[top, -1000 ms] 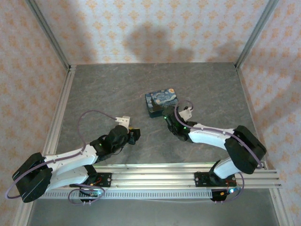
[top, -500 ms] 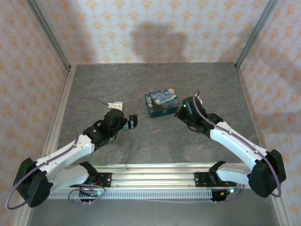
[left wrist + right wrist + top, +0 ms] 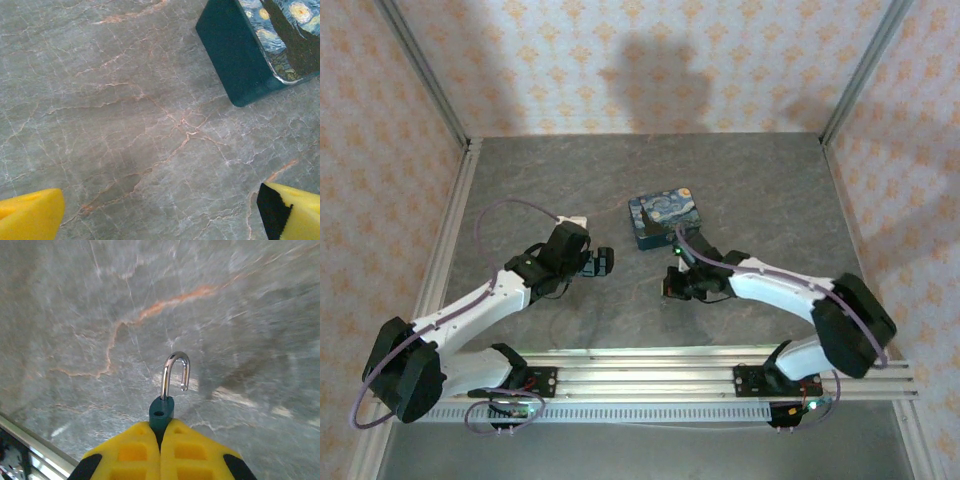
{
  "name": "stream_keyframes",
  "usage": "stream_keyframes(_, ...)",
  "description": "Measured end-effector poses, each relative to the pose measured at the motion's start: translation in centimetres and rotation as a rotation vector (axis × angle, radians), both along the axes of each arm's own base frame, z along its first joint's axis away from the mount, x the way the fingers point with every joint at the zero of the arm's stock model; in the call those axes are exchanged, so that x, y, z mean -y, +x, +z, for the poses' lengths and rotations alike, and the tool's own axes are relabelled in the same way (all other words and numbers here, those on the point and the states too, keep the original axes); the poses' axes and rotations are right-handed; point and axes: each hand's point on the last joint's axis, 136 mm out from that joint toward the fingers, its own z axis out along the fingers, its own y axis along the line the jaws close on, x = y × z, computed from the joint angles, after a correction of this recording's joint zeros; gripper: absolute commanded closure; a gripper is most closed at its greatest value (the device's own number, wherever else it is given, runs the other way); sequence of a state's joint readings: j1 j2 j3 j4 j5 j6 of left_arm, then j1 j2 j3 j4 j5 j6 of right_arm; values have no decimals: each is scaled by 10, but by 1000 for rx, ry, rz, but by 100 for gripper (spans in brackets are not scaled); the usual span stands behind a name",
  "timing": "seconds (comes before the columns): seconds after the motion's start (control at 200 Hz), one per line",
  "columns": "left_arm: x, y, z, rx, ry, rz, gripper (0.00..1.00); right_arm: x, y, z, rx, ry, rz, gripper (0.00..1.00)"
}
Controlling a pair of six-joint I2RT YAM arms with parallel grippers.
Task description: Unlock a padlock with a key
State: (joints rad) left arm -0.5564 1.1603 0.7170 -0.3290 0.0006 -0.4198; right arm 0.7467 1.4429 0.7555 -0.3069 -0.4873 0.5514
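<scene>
The padlock (image 3: 161,414) will go down onto the stone table below it next, in my right gripper. The shackle is already swung open, so my right gripper will then release the padlock's body.
The padlock (image 3: 161,414) has a dark teal body and a chrome shackle (image 3: 175,371) that is swung open, its free end out of the body. My right gripper (image 3: 161,429) is shut on the padlock's body and holds it above the stone table. In the top view that gripper (image 3: 672,285) sits in front of the dark blue swirly-print box (image 3: 665,219). My left gripper (image 3: 603,263) is open, with its yellow fingers (image 3: 30,215) wide apart over bare table and nothing between them. The key is out of view.
The blue box (image 3: 260,45) lies ahead and to the right of the left gripper. Aluminium rails (image 3: 650,365) run along the near edge. Patterned walls with metal posts (image 3: 430,90) enclose the grey marble-look table (image 3: 770,180).
The left gripper has opened wide and its arm has reached forward toward the box. The right gripper, still holding the padlock, swung right and then came back down to the near left.
</scene>
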Motion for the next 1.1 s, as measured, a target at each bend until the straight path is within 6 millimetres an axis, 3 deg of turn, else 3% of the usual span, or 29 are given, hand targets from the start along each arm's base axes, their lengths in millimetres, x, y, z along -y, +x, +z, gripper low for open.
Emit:
stream_keyframes(0.145, -2, -5, -4, -17, 3, 1, 0, -8, -3, -21, -37, -12, 43, 98)
stream_keyframes(0.225, -4, -7, -4, -21, 4, 4, 0, -11, -1, -20, -27, -12, 60, 92)
stream_keyframes(0.29, -5, -9, -4, -19, 2, 4, 0, -12, 3, -19, -10, -21, 72, 83)
stream_keyframes(0.38, -6, -10, -2, -16, 1, 5, 0, -9, 8, -18, 10, -50, 68, 58)
stream_keyframes(0.525, -11, -13, 0, -14, 23, 9, 0, 4, 11, -10, 57, -114, 71, 37)
stream_keyframes(0.671, -27, -11, 11, -19, 83, 25, 0, 19, 15, 30, 165, -134, 59, 24)
stream_keyframes(0.836, -58, 18, 69, 82, 95, 104, 0, 47, 34, 104, 394, -143, -29, 13)
stream_keyframes(0.936, -80, 33, 104, 157, 111, 162, 0, 85, 51, 141, 553, -195, -166, 0)
stream_keyframes(0.981, -92, 38, 115, 184, 131, 189, 0, 109, 60, 154, 615, -239, -256, 0)
stream_keyframes(1.101, -121, 46, 121, 208, 207, 243, 0, 167, 76, 163, 729, -398, -451, 0)
